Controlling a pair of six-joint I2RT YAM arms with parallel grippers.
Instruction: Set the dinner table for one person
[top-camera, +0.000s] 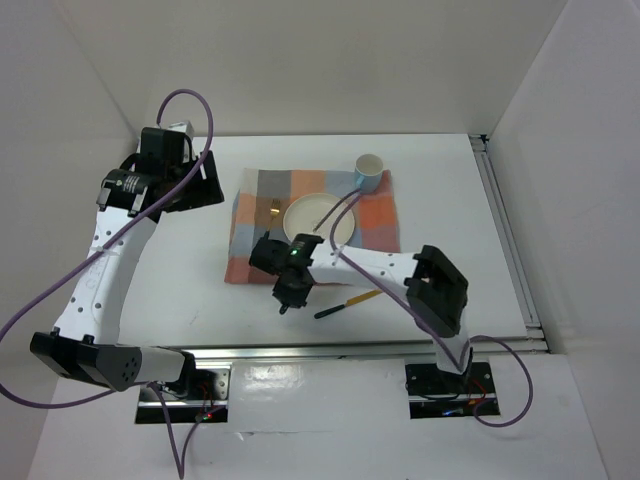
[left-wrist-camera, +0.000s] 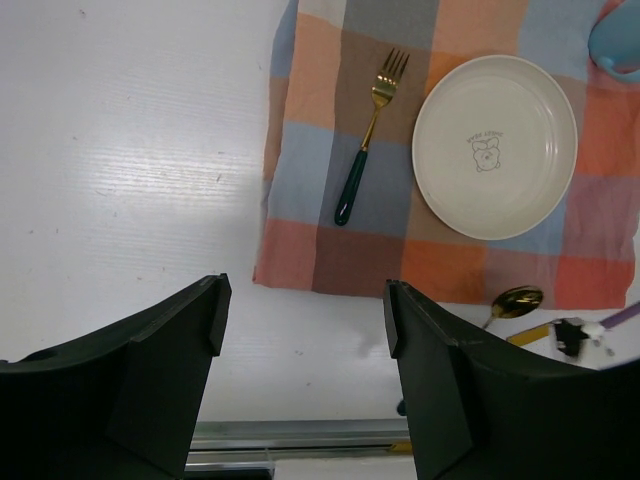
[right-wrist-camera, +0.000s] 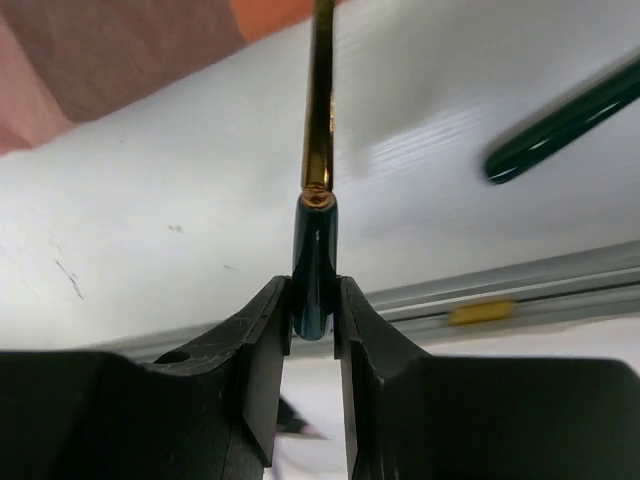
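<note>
The right gripper will carry the spoon (right-wrist-camera: 318, 120) outward, to the gripper's right in the top view, and release it on the bare cloth beside the plate, opposite the fork.
The white dinner table (top-camera: 190, 290) carries a checked cloth (top-camera: 375, 225) with a cream plate (top-camera: 315, 215), a blue cup (top-camera: 369, 170) and a gold fork with a green handle (left-wrist-camera: 365, 150). My right gripper (right-wrist-camera: 313, 295) is shut on the dark green handle of a gold spoon (right-wrist-camera: 318, 120). It holds the spoon low over the table just in front of the cloth's near edge (top-camera: 288, 298). The spoon's bowl (left-wrist-camera: 518, 300) points at the cloth. My left gripper (left-wrist-camera: 305, 320) is open and empty, high over the table left of the cloth (top-camera: 200, 185).
A second utensil with a green handle and gold end (top-camera: 345, 303) lies on the table right of my right gripper; its handle tip shows in the right wrist view (right-wrist-camera: 570, 125). The table's metal rail (top-camera: 330, 350) runs along the near edge. White walls enclose the table.
</note>
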